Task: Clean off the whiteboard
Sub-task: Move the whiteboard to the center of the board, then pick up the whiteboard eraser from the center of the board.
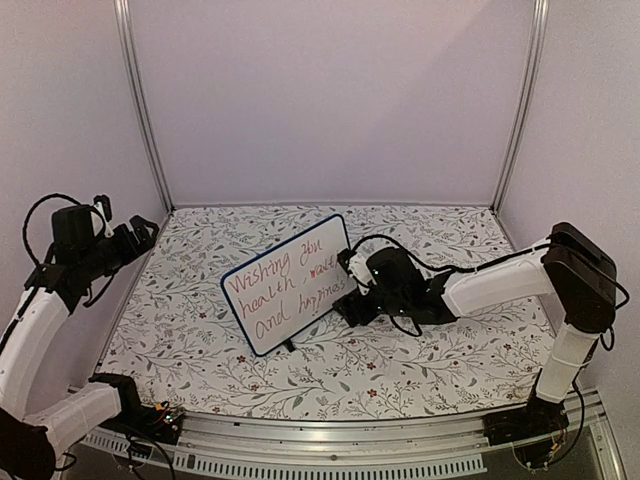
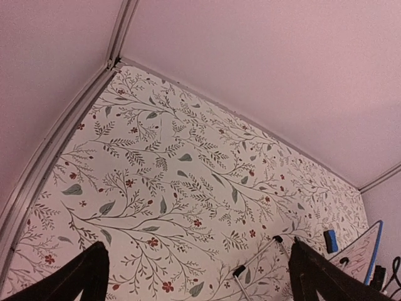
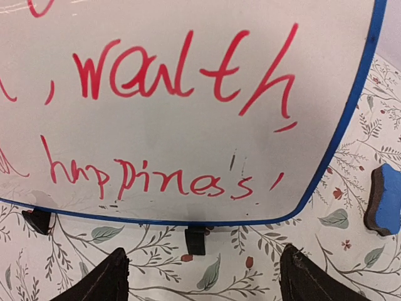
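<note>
My right gripper goes from the whiteboard (image 3: 188, 94) toward the right in the wrist view next, then down around the blue eraser (image 3: 383, 200). Its open fingers still face the handwriting.
The whiteboard (image 1: 285, 295) stands tilted on black feet in the middle of the table, with a blue edge and red handwriting. In the right wrist view the whiteboard (image 3: 188, 94) fills the upper frame, showing "wealth" and "happiness", with a black foot (image 3: 195, 240) under its lower edge. My right gripper (image 1: 352, 288) is at the board's right end, facing it; its gripper (image 3: 203, 282) is open and empty. A small blue eraser (image 3: 383, 200) lies on the table just right of the board. My left gripper (image 1: 140, 232) is raised at the far left, open and empty (image 2: 200, 282).
The floral tablecloth (image 1: 420, 360) covers the table, with walls at the back and sides. The left wrist view shows the board's blue edge (image 2: 371, 251), the eraser (image 2: 330, 240) and the thin metal stand legs (image 2: 257, 260) at the lower right.
</note>
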You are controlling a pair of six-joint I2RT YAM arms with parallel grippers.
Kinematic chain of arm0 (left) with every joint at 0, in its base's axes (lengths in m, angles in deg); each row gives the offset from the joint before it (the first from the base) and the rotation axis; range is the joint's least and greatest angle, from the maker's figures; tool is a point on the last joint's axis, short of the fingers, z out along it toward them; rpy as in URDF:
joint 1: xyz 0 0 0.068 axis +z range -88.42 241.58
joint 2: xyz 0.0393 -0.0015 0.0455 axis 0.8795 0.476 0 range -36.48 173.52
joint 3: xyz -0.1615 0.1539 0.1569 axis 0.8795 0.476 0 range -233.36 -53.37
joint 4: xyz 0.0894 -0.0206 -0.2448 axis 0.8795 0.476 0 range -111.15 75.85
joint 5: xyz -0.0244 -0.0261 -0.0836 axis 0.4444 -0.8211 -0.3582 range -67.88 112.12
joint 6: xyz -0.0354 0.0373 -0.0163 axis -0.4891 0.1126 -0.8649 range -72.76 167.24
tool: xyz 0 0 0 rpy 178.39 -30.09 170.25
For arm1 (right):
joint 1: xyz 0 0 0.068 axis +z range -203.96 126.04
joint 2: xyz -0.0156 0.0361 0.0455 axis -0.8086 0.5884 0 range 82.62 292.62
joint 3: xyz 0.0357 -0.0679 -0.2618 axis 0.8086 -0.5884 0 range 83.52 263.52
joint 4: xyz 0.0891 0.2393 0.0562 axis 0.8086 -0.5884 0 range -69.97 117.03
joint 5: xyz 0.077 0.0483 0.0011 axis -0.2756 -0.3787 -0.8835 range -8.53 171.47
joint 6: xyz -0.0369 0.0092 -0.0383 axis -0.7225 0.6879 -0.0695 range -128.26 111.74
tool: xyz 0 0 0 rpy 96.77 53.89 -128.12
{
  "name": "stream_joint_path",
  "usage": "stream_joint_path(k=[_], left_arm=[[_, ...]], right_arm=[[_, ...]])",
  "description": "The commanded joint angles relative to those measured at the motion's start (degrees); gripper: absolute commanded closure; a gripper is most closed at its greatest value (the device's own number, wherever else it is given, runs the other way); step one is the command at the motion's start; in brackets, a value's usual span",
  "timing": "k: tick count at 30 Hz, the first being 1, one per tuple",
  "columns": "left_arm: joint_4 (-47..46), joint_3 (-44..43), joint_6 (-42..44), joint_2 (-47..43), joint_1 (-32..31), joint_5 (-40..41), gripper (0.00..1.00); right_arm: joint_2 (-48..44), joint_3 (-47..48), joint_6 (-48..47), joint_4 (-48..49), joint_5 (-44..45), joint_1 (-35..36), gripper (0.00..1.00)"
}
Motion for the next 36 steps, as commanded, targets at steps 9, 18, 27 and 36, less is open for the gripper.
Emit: stream_joint_path(k=[9, 18, 27, 36], left_arm=[[-5.5, -6.4, 5.1, 8.8, -6.3, -4.5, 0.00], [-10.4, -5.7, 8.5, 10.6, -9.1, -14.0, 0.00], [-11.4, -3.8, 8.8, 11.0, -9.1, -16.4, 0.00], [-11.3, -3.2, 8.6, 10.9, -9.0, -16.0, 0.00]], right_arm=[[-11.5, 6.3, 3.9, -21.6, -0.3, -9.8, 0.15], [-9.0, 12.2, 3.9, -25.8, -4.6, -21.8, 0.17], [2.5, 22.8, 2.5, -28.9, -11.9, -24.5, 0.15], [13.0, 28.9, 2.2, -31.6, -10.0, -24.7, 0.25]])
